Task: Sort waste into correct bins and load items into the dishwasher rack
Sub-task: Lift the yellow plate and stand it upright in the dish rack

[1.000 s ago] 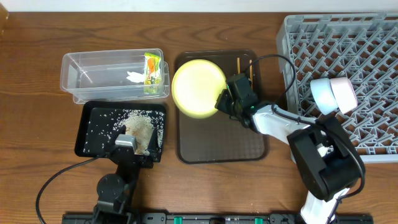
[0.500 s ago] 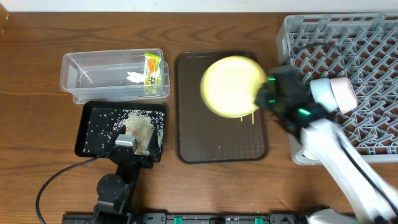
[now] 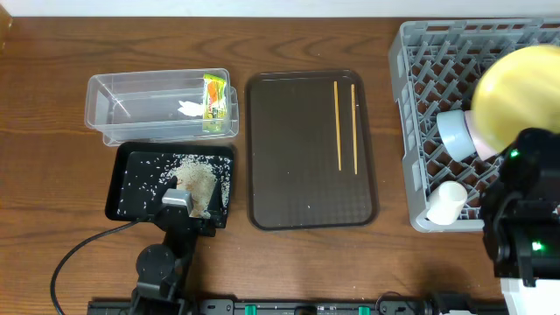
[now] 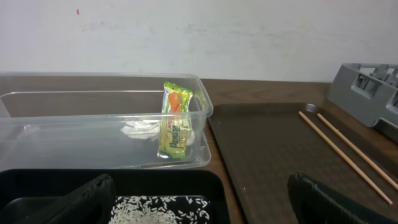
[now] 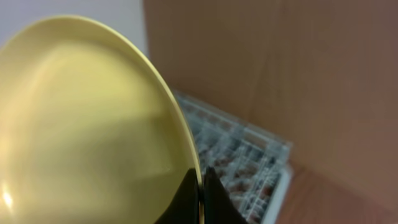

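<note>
The bowl and cup occupy the rack's tray side, so my right gripper should next turn outward, then lower the plate into the rack beside the light blue bowl.
My right gripper (image 5: 200, 186) is shut on the rim of the pale yellow plate (image 3: 516, 92), holding it in the air above the grey dishwasher rack (image 3: 416, 105); the plate (image 5: 87, 124) fills the left half of the right wrist view. In the rack lie a light blue bowl (image 3: 453, 133) and a white cup (image 3: 446, 201). Two chopsticks (image 3: 346, 122) lie on the dark brown tray. The snack wrapper (image 3: 214, 98) and the tissue (image 3: 188, 108) lie in the clear tub (image 3: 109, 105). Rice scraps (image 3: 197, 179) lie in the black tray (image 3: 122, 188). My left gripper (image 4: 199, 199) is open low over the black tray.
The dark brown serving tray (image 3: 297, 192) lies between the bins and the rack. The right arm's dark body (image 3: 525, 236) stands at the rack's front right corner. A cable (image 3: 79, 254) runs over the table at front left.
My right gripper has lifted the yellow plate off the brown tray and carried it right, over the rack. The chopsticks now lie uncovered. The left arm has not moved.
</note>
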